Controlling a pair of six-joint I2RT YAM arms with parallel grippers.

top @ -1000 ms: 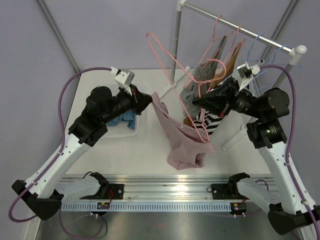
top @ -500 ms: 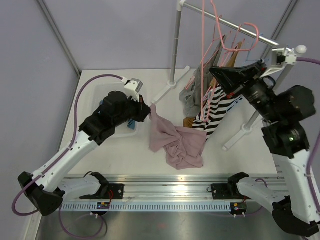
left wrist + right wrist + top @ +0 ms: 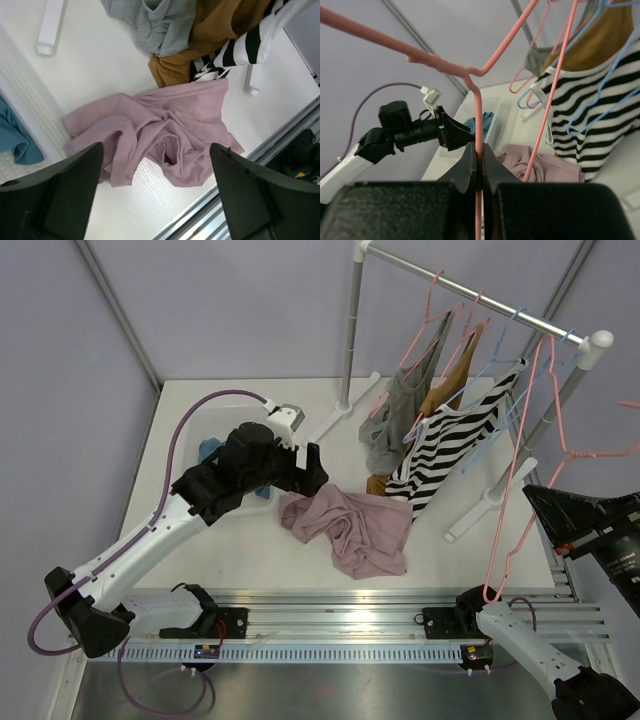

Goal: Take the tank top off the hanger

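Observation:
My right gripper needs to move the bare pink hanger [image 3: 520,455] it holds outward to the top bar of the clothes rack next and let go of it, because other hangers hang there.
The pink tank top [image 3: 350,530] lies crumpled on the white table, free of any hanger. In the left wrist view the same tank top [image 3: 165,130] spreads below my left gripper [image 3: 156,149], which hangs open just above its left edge with nothing between its fingers. From above, the left gripper [image 3: 312,472] sits beside the garment's upper left corner. My right gripper [image 3: 532,496] is far out at the right and shut on the bare pink hanger [image 3: 520,455]. The right wrist view shows the right gripper [image 3: 479,150] pinching the hanger's wire [image 3: 477,110].
A clothes rack [image 3: 470,292] stands at the back right, carrying a grey top [image 3: 395,415], a mustard top [image 3: 448,380] and a striped top [image 3: 450,445] on hangers. A white basket [image 3: 30,110] with blue cloth [image 3: 12,142] sits under the left arm. A metal rail [image 3: 350,605] runs along the near edge.
The left gripper opened and let go of the tank top, which dropped into a heap on the table. The right arm swung the empty hanger far to the right.

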